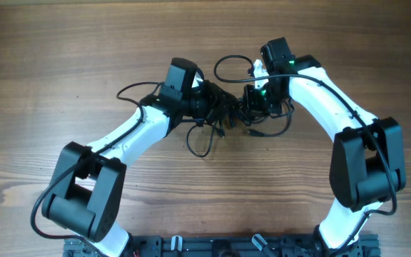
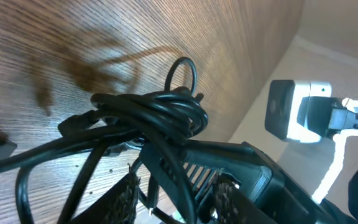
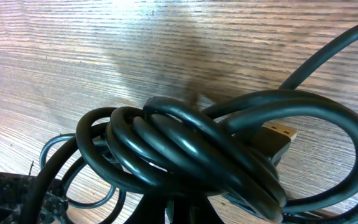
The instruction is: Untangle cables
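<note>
I will use my right gripper to pull the coiled knot to the right in the overhead view and then let go, because its loops are bunched tight.
The cables are thin black cords bunched in a tight knot at the table's middle, with loose loops spreading out to the front and the right. My left gripper is at the knot's left side. In the left wrist view its fingers stand apart with strands running between them, and the knot lies just beyond. My right gripper is shut on the knot's right side. In the right wrist view the coiled knot and a gold plug end hide the fingers.
The bare wooden table surrounds the cables. Both white arms arch in from the front edge. The black body of the right gripper sits close in front of my left fingers. Small plug ends lie by the front loops.
</note>
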Tool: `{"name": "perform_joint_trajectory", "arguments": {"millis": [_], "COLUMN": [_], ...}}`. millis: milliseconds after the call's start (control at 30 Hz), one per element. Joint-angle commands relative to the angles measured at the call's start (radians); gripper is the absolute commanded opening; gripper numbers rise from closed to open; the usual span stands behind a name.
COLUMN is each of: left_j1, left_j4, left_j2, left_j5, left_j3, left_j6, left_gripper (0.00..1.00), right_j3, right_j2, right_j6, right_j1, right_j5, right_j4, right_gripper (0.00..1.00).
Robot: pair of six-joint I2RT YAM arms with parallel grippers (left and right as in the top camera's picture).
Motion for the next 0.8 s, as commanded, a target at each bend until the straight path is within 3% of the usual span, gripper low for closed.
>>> {"name": "perform_joint_trajectory", "arguments": {"millis": [0,167,233,467,600,767], "left_j1": [-0.020,-0.020,-0.021,-0.007,0.051,0.146], "left_j4": [0.000,-0.003,-0.034,-0.277,-0.332,-0.393], "left_j2": [0.022,0.048,0.048,0.048,0.048,0.048], "left_j5": [-0.029,-0.027,-0.024,0.035,0.036,0.014], "left_j3": [0.002,0.002,0.002,0.002,0.002,0.002], "left_j6": [-0.029,-0.024,0.004,0.244,0.340,0.532], "left_gripper": [0.35,0.04,0.04,0.04,0.04,0.04], "right_j3": [-0.006,-0.006,-0.005,0.007,0.007,0.007], "right_j2": [0.011,0.011,0.011,0.011,0.011,0.011], "right_j6": [0.010,0.066,0.083,0.223,0.108,-0.018], "right_j1": [0.040,0.050,0.030,-0.183,-0.303,-0.323], "right_j5": [-0.027,-0.024,-0.055,-0.550,-0.551,-0.319], "right_j4": [0.008,0.020,0.041,0.317,0.259,0.087], "right_gripper": [0.04,0.04,0.04,0.04,0.04,0.04]}}
